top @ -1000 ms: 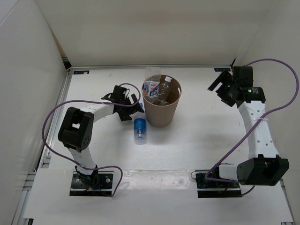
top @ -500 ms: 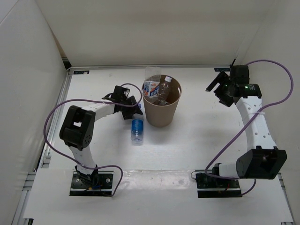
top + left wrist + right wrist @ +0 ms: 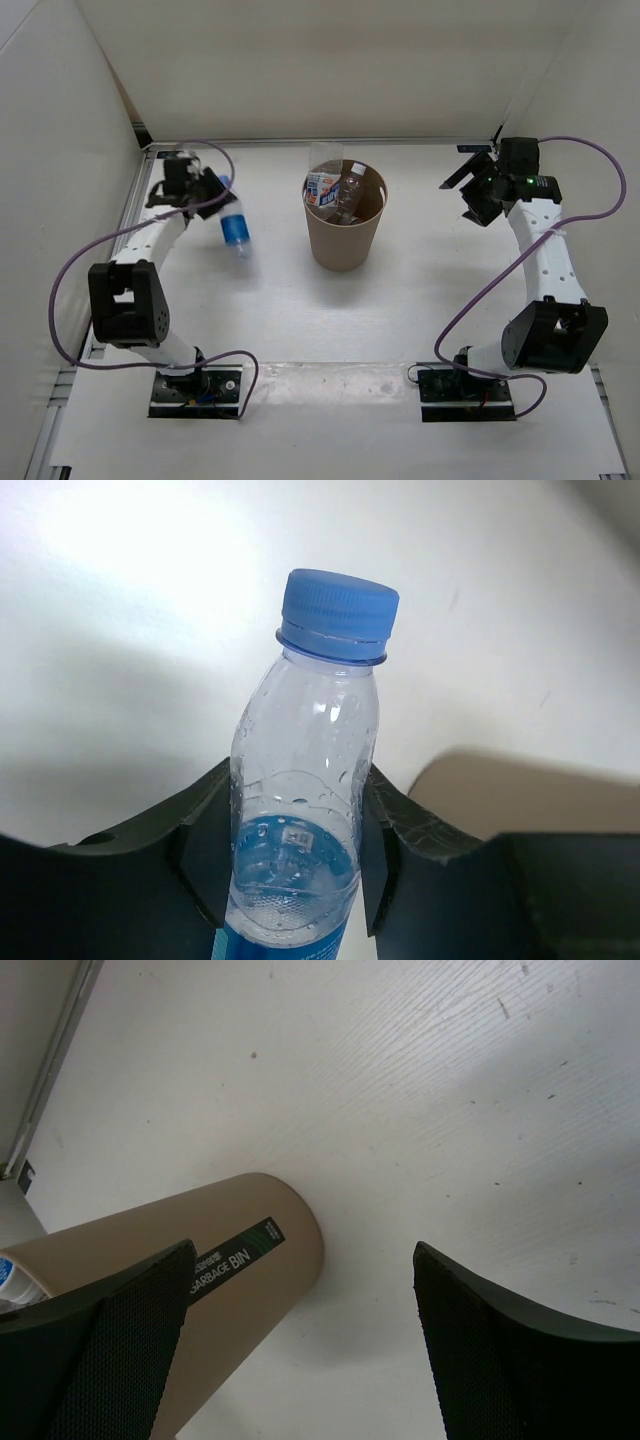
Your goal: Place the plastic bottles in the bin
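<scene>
Next, my left gripper will carry the blue-labelled bottle up and across to the right in the top view, over the open bin (image 3: 345, 240), where the other bottles lie.
My left gripper (image 3: 212, 195) (image 3: 300, 805) is shut on the blue-labelled plastic bottle (image 3: 235, 232) (image 3: 305, 780), holding it in the air at the far left of the table; its blue cap (image 3: 336, 615) points away from the wrist. The tan bin (image 3: 345, 240) stands upright at the table's middle. Inside it lie a white-and-blue-labelled bottle (image 3: 322, 187) and a clear bottle (image 3: 350, 195). A strip of the bin (image 3: 500, 790) shows behind the left fingers. My right gripper (image 3: 468, 175) (image 3: 300, 1255) hangs open and empty at the far right, looking at the bin (image 3: 200, 1300).
White walls close off the table on the left, back and right. A metal rail (image 3: 140, 200) runs along the left edge near my left gripper. Purple cables loop from both arms.
The left gripper shut on the blue-labelled bottle that lay beside the bin, then lifted and swung it to the far left. The right arm barely moved.
</scene>
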Motion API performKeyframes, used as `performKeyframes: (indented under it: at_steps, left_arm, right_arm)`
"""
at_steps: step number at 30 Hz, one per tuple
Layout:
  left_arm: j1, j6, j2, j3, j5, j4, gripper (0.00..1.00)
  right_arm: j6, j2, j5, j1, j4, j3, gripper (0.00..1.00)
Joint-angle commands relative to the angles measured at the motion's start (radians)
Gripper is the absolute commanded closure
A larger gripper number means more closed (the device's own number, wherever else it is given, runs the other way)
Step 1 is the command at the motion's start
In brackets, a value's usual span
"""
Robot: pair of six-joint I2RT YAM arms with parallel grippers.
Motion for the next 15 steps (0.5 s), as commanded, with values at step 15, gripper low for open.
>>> performKeyframes:
  at_steps: [15]
  left_arm:
    - [-0.125,0.011,0.206,1.115,0.141,0.138,0.50]
  right_arm:
    - [0.016,-0.007,-0.118,-0.057,-0.021,0.019,0.10]
